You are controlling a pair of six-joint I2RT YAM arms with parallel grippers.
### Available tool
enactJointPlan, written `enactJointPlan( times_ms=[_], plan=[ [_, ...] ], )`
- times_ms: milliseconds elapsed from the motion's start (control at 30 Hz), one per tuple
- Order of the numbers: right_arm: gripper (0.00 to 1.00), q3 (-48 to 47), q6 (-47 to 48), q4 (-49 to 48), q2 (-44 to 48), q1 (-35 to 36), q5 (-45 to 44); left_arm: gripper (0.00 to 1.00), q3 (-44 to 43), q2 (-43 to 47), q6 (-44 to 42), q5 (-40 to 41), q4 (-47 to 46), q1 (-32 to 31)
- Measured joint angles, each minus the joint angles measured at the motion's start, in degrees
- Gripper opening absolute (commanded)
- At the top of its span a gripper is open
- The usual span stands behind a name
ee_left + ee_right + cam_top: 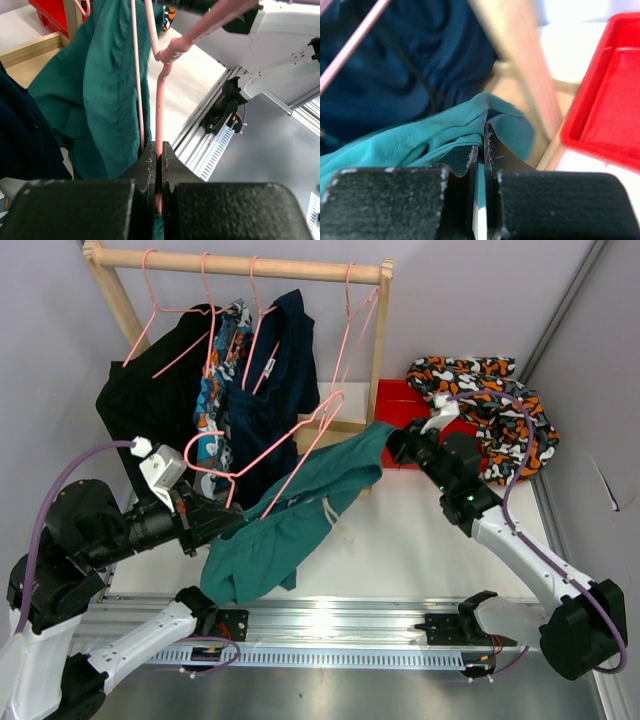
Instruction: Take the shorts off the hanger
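Observation:
Next, my right gripper draws the teal green shorts [290,525] up and outward, over the red tray [399,404], and releases them, because they still drape over the pink hanger.
The teal green shorts [290,525] hang stretched between my two grippers, draped over a pink hanger [300,455] off the rack. My left gripper [235,523] is shut on the pink hanger's wire [160,115], teal cloth [100,100] beside it. My right gripper [397,443] is shut on the shorts' top edge [445,132]. Black shorts [150,390], blue-orange-white patterned shorts [220,370] and navy shorts [280,380] hang on pink hangers from the wooden rail [240,262]. The black-orange-white patterned shorts [490,405] lie at the back right.
A red tray [400,405] stands behind my right gripper, also in the right wrist view [605,100]. The wooden rack's right post [380,350] is just left of it. An empty pink hanger [355,315] hangs at the rail's right end. Metal rail [330,625] runs along the near edge.

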State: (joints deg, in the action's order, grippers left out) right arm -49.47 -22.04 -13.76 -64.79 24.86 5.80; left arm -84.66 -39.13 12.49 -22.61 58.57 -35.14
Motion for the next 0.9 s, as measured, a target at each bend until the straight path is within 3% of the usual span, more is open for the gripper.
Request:
enactJointPlan(
  times_ms=[100, 267, 333, 467, 533, 633, 767, 900],
  plan=[
    [0.0, 1.64, 1.7, 0.52, 0.63, 7.02, -1.79, 0.0, 0.02, 0.04, 0.74, 1.49, -0.13, -0.07],
    [0.0, 2.23, 7.19, 3.65, 3.08, 31.1, -5.64, 0.0, 3.26, 0.15, 2.56, 9.92, -4.44, -0.15],
    [0.0, 2.21, 8.61, 5.18, 5.2, 35.17, -7.41, 0.0, 5.46, -0.26, 3.19, 13.97, -5.84, -0.15],
    [0.0, -0.35, 12.33, 10.51, 10.16, 36.2, -16.39, 0.0, 10.93, -1.86, 4.11, 20.41, -7.1, -0.15],
    [0.0, -4.76, 15.26, 12.68, 11.08, 34.64, -21.73, 0.0, 14.38, -1.51, 4.44, 21.59, -6.75, -0.15],
    [0.0, -14.49, 17.94, 14.91, 9.55, 26.18, -25.59, 0.0, 19.37, 0.02, 5.09, 22.25, -6.73, -0.15],
    [0.0, -32.06, 18.38, 16.2, 1.44, 6.29, -25.57, 0.0, 24.06, 3.78, 6.6, 21.68, -6.1, -0.15],
    [0.0, -52.52, 16.44, 16.33, -13.55, -10.51, -23.21, 0.0, 24.92, 6.21, 7.65, 20.39, -5.73, -0.15]
  ],
)
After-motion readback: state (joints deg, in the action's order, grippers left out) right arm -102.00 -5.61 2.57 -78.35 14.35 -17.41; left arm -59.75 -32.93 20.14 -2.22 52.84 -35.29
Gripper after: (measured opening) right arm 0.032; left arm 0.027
